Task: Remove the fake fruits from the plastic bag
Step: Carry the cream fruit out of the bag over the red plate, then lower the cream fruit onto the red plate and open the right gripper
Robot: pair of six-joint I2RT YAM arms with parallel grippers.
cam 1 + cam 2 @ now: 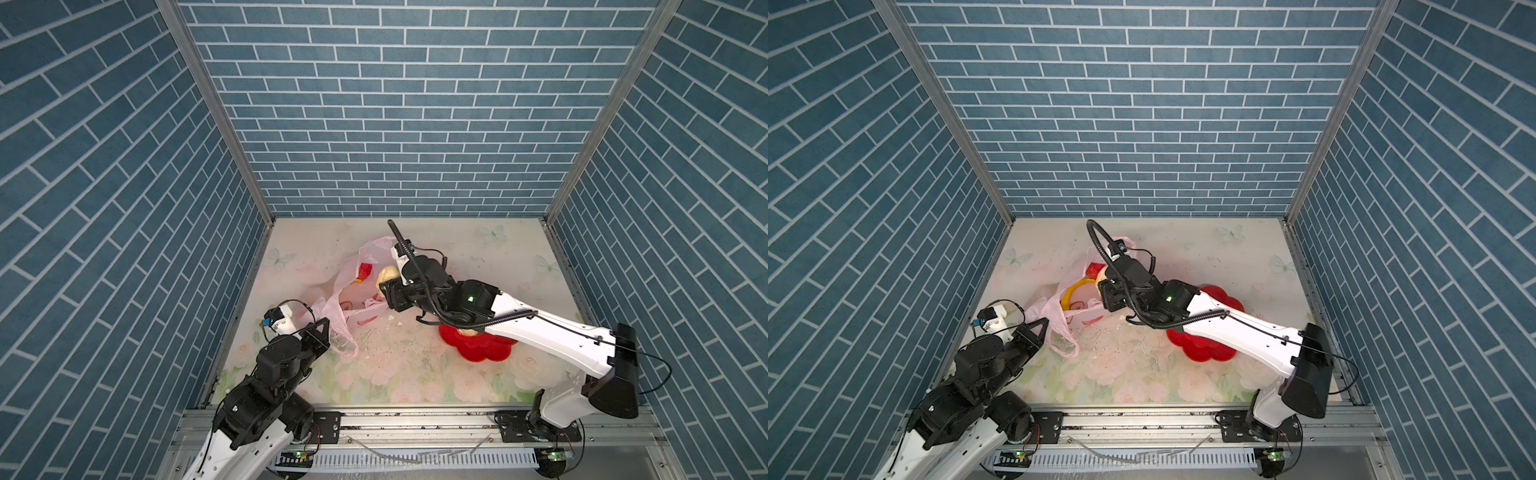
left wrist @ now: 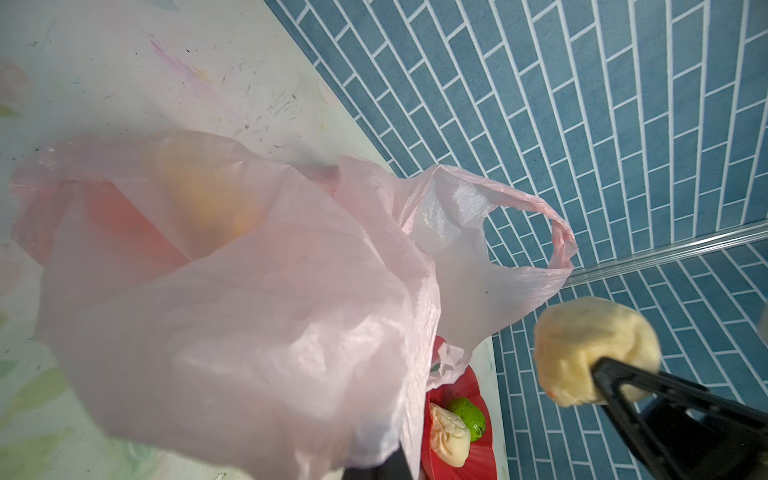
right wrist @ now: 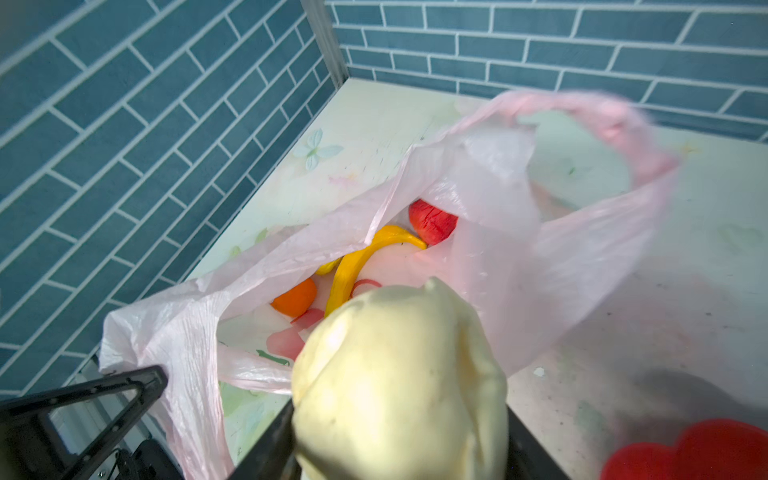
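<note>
The right gripper moves away from the bag (image 1: 347,291), back and down over the red plate's near lobes and releases the cream ball next, since those lobes lie bare.
The pink plastic bag (image 1: 347,291) (image 1: 1059,320) lies open at the left of the table. My left gripper (image 1: 323,325) (image 1: 1043,323) is shut on its near edge, and the film (image 2: 249,311) hides the jaws in the left wrist view. My right gripper (image 1: 384,287) (image 3: 399,415) is shut on a cream ball (image 1: 387,275) (image 2: 594,349) (image 3: 399,374), held just above the bag's mouth. Inside the bag lie a yellow banana (image 3: 357,262) (image 1: 1075,289), a red berry (image 3: 432,220) and an orange (image 3: 295,299).
A red flower-shaped plate (image 1: 486,349) (image 1: 1204,347) lies right of the bag, partly under my right arm. It holds a second cream ball (image 2: 449,436) and a green bumpy ball (image 2: 469,413). Blue brick walls close the left, back and right sides.
</note>
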